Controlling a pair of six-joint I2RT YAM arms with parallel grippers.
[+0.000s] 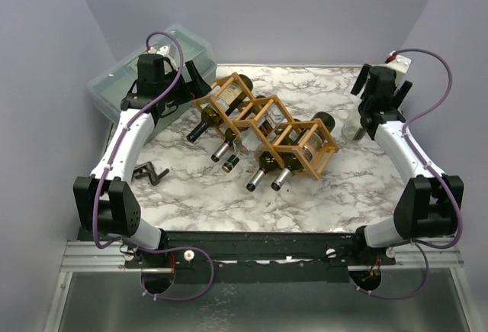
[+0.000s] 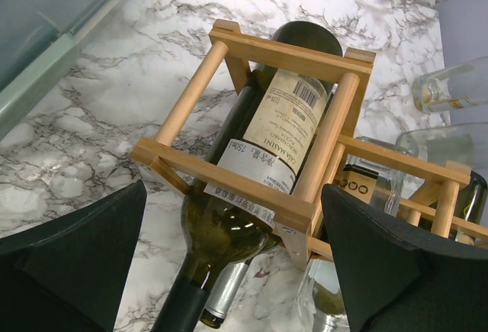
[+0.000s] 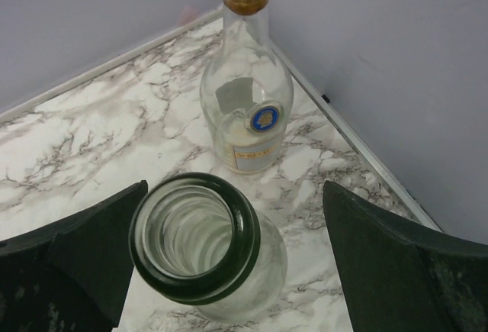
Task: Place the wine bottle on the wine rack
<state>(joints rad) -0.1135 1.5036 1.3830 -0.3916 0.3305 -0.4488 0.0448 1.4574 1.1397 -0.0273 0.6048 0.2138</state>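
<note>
The glass bottle's dark green rim is below on the left in the wrist view. My right gripper should move left that way next, go down and close under it.
The wooden wine rack lies slantwise across the middle of the marble table with several bottles in its cells. In the left wrist view a dark green wine bottle with a white label lies in the rack's end cell. My left gripper is open and empty, its fingers on either side of that end. My right gripper is open at the far right. An upright clear glass bottle with a dark green rim stands between its fingers, untouched.
A second clear bottle with a black cap is beyond it, near the table's far right corner. A translucent plastic bin sits at the back left. A small black object lies at the left front. Grey walls enclose the table.
</note>
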